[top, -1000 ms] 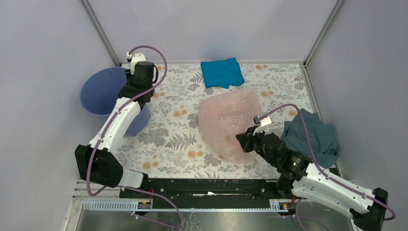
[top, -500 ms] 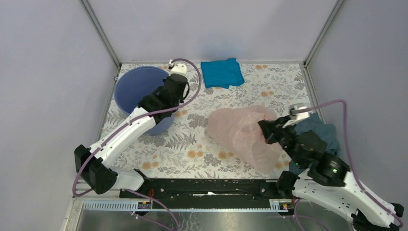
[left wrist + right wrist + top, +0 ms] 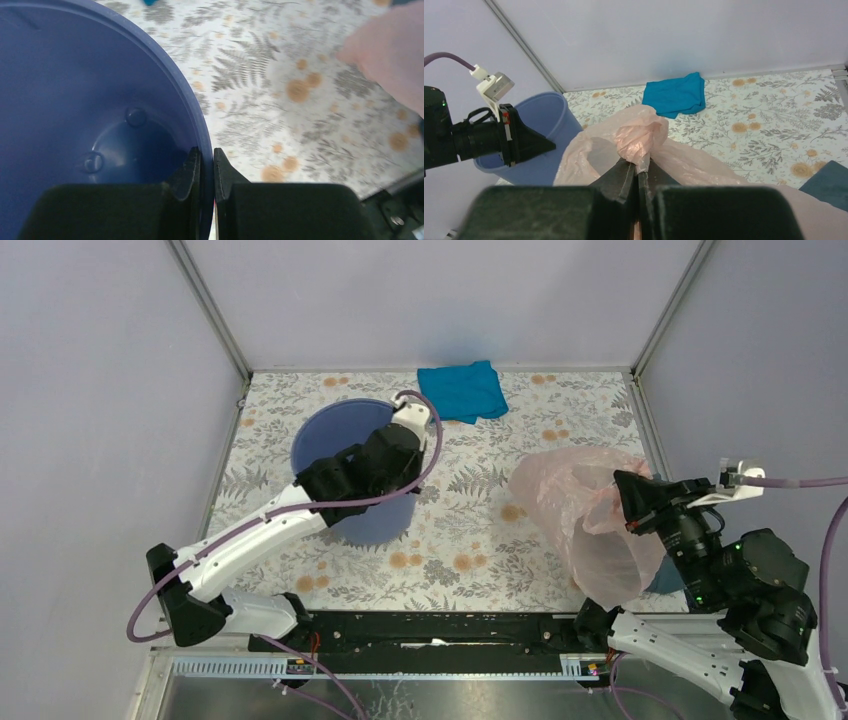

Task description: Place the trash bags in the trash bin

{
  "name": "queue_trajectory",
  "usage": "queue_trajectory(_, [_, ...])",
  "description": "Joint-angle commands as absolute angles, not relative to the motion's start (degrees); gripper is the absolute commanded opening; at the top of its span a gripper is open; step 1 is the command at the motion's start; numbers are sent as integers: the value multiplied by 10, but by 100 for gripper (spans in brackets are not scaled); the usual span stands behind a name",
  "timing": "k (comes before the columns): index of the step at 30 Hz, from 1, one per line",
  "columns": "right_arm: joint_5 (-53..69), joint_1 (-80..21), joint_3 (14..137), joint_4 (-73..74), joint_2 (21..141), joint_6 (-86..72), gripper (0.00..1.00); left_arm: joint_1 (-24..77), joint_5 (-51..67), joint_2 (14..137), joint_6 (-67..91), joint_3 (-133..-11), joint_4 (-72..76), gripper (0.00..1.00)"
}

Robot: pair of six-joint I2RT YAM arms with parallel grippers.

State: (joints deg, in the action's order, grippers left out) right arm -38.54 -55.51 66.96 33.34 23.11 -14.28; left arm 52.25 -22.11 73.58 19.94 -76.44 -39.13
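Note:
The bin in my left gripper needs to come toward the bag (image 3: 580, 510) next, and then I need to let go of the bin's rim, because bare tabletop is to the gripper's right in the top view.
The trash bin (image 3: 325, 435), a round lavender-blue bucket, stands upright left of the table's middle. My left gripper (image 3: 400, 445) is shut on its right rim. In the left wrist view one finger is inside the bin (image 3: 75, 100) and one outside, and the left gripper (image 3: 206, 152) pinches the wall. The trash bag (image 3: 580, 510), thin pale-pink film, hangs above the right side of the table. My right gripper (image 3: 625, 485) is shut on it. In the right wrist view a bunched knot of the bag (image 3: 639, 132) stands above the closed right gripper (image 3: 638, 167). The bin (image 3: 544, 115) shows far left.
A bright blue folded cloth (image 3: 460, 390) lies at the back centre, also seen as the blue cloth (image 3: 676, 95). A grey-blue cloth (image 3: 831, 182) lies at the right edge, mostly hidden behind the right arm. Grey walls enclose the floral table (image 3: 470, 550).
The left gripper has dragged the bin by its rim from the far left corner toward the middle. The right gripper has lifted the bag off the table and carried it right.

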Motion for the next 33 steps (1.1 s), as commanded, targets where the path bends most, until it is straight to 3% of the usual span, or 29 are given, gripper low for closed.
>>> queue_trajectory(1, [-402,-559,711,343,233,-124,5,581,-131,761,277,-796,-352,0])
queue_trajectory(8, [-382,-558,735,322,234,-126,5,611,-47,800,300,-806,-275,2])
queue_trajectory(11, [-375,-559,751,294,248,-111,5,613,-43,806,296,-806,-267,16])
queue_trajectory(16, [-319,-559,796,212,305,-76,5,613,-20,769,282,-793,-252,52])
queue_trajectory(24, [-173,-559,867,82,486,-71,6,613,-8,589,263,-684,-164,91])
queue_trajectory(28, [-58,-559,943,21,593,-112,6,613,-21,485,255,-627,-142,98])
queue_trajectory(33, [68,-559,1004,-136,699,-222,6,613,-75,359,250,-573,-149,99])
